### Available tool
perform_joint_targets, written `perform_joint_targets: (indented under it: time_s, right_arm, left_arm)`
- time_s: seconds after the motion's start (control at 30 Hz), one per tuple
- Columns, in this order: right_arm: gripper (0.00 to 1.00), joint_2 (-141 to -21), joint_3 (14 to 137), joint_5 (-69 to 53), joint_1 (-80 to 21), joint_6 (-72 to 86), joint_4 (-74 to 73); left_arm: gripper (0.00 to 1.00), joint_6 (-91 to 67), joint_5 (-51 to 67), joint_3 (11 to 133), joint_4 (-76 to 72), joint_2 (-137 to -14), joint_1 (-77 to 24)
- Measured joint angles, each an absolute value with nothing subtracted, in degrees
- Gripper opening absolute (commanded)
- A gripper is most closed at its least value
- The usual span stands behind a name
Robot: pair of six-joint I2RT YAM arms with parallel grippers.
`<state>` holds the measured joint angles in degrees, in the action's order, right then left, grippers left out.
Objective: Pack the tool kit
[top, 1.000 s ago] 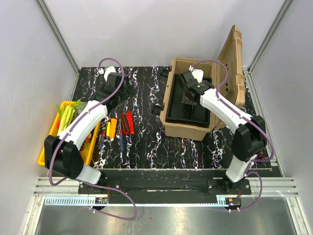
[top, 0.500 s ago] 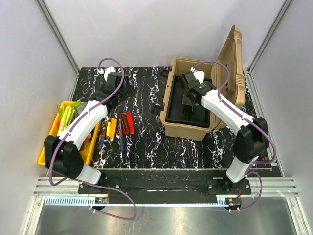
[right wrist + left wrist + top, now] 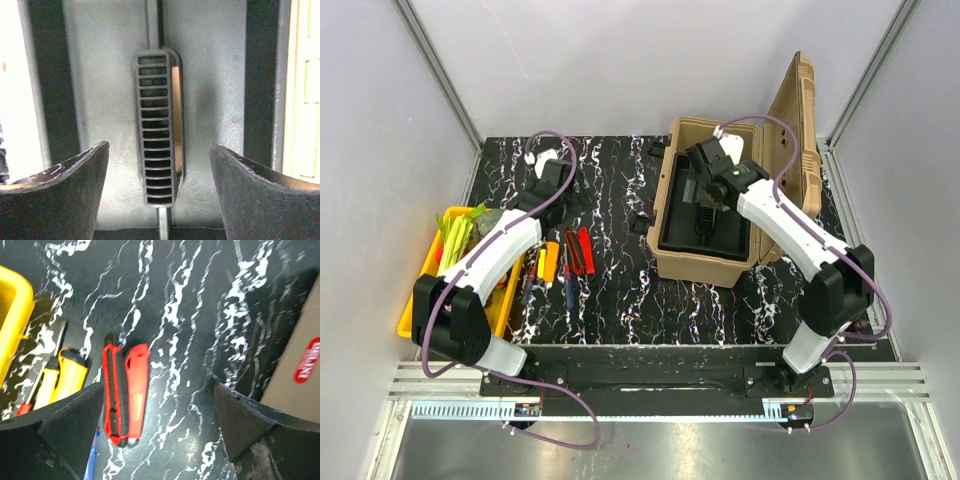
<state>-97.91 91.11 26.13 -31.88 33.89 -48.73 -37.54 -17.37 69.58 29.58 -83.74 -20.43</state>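
My left gripper moves back and down to the black-and-red tool next, its fingers straddling the tool's middle (image 3: 575, 253) (image 3: 116, 394), which is slimmer than the gap between them.
The tan toolbox (image 3: 665, 215) stands open at the right, lid (image 3: 798, 120) upright, with the black inner tray (image 3: 725, 238) sitting inside. My right gripper (image 3: 706, 195) hovers over that tray. It is open, its fingers on either side of the ribbed tray handle (image 3: 156, 130) without touching it. Red-handled tools (image 3: 580, 250), an orange one (image 3: 549, 262) and a blue one (image 3: 567, 290) lie on the dark marbled table, left of the box. My left gripper (image 3: 556, 180) hangs open and empty above the table, behind the red tools (image 3: 125, 390).
A yellow tray (image 3: 410, 310) of vegetables sits at the left edge, partly under my left arm. Its corner (image 3: 12, 315) shows in the left wrist view. The toolbox wall (image 3: 300, 370) lies close to the right of my left gripper. Frame posts border the table.
My right gripper has opened and let go of the tray handle; the tray now rests in the box. The left gripper has shifted slightly right and to the front.
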Motion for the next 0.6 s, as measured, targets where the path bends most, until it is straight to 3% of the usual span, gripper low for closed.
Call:
perform_joint_targets:
  time_s: [0.07, 0.2, 0.27, 0.5, 0.6]
  right_arm:
    - [0.87, -96.79, 93.1, 26.55, -31.88, 32.91, -48.38]
    - [0.85, -91.68, 95.31, 27.51, -31.88, 31.0, -45.47]
    - [0.84, -88.84, 95.35, 27.59, -31.88, 30.35, -43.97]
    - [0.84, -83.96, 95.04, 27.99, -31.88, 28.95, -40.21]
    - [0.84, -83.96, 93.54, 27.97, -31.88, 28.91, -40.07]
  left_arm:
    - [0.88, -37.56, -17.67, 67.92, 30.92, -83.74, -20.43]
    - [0.61, -37.89, -17.91, 64.18, 33.04, -83.74, -20.38]
    - [0.54, -38.26, -17.56, 62.59, 33.54, -83.81, -20.34]
    - [0.53, -39.16, -15.14, 58.19, 32.62, -86.72, -20.34]
    - [0.61, -39.59, -14.55, 56.62, 32.18, -88.62, -20.32]
